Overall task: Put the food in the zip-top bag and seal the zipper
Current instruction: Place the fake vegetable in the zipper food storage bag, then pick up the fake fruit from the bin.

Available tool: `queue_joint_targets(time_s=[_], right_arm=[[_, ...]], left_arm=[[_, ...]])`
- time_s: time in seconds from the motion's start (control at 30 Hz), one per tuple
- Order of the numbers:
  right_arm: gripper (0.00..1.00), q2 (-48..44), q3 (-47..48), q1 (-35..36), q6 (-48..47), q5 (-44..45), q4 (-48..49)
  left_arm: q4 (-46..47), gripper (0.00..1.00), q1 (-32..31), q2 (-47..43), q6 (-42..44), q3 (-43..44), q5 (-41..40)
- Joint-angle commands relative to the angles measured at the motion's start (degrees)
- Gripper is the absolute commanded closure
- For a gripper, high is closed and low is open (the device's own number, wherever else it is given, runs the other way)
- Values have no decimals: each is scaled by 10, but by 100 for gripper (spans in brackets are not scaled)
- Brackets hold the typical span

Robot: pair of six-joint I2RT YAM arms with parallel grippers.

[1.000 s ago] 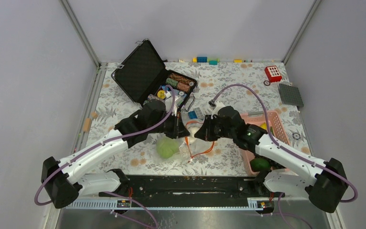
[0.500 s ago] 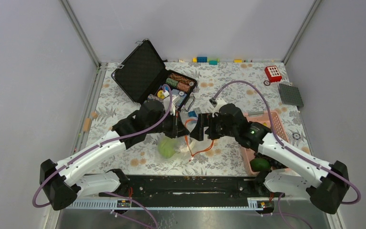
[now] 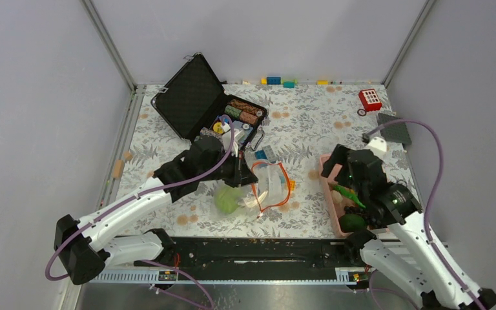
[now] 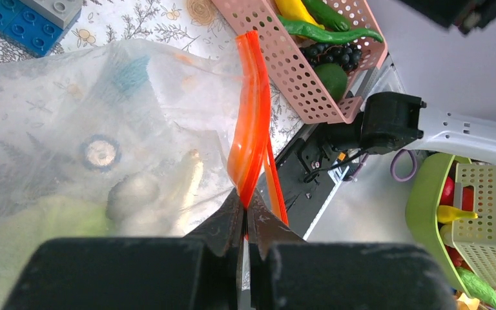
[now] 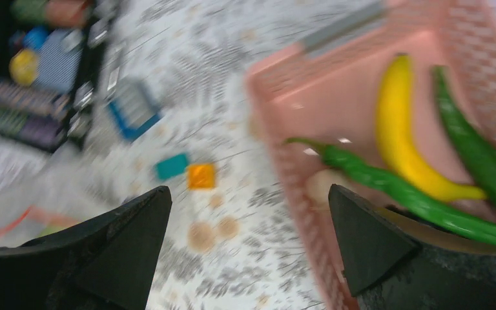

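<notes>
I will move my right gripper to the right in its wrist view and lower it onto the yellow piece's pod-free far half point(image 5: 396, 115), because the piece is below and that way.
The clear zip-top bag point(image 3: 268, 184) lies mid-table with its orange-red zipper point(image 3: 283, 188) in an open loop. My left gripper point(image 3: 244, 177) is shut on that zipper point(image 4: 250, 142) at the bag's left side. Inside the bag point(image 4: 71, 116) are the light-green cabbage point(image 3: 227, 199) and white mushroom-like pieces point(image 4: 132, 190). My right gripper point(image 3: 337, 163) hangs open and empty point(image 5: 248, 194) over the far-left edge of the pink basket point(image 5: 336, 84). The basket holds more food: a yellow piece point(image 5: 397, 135), long green pods point(image 5: 387, 184) and a dark green piece point(image 3: 353, 221).
An open black case point(image 3: 194, 97) with poker chips point(image 3: 242, 111) stands at the back left. A red toy point(image 3: 370, 99) and a grey baseplate point(image 3: 394, 128) sit at the back right. Coloured bricks point(image 3: 278, 81) line the far edge; small teal point(image 5: 171, 166) and orange point(image 5: 201, 175) bricks lie beside the basket.
My right gripper opened, let go of the bag's mouth and swung right to above the pink basket. The left gripper kept its hold on the zipper.
</notes>
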Motion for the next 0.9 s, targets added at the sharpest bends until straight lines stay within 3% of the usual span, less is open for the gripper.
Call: queue_joint_targets(time_s=[0.0, 0.33, 0.5, 0.87], right_arm=[[0, 18, -5, -106, 0, 64, -65], [0, 222, -7, -272, -90, -7, 20], [1, 312, -15, -355, -111, -107, 74], [10, 417, -17, -392, -125, -144, 114]], left_arm=[[45, 100, 4, 5, 9, -10, 25], [51, 100, 8, 5, 8, -23, 39], [52, 100, 8, 1, 9, -26, 38], [48, 100, 12, 1, 14, -25, 35]])
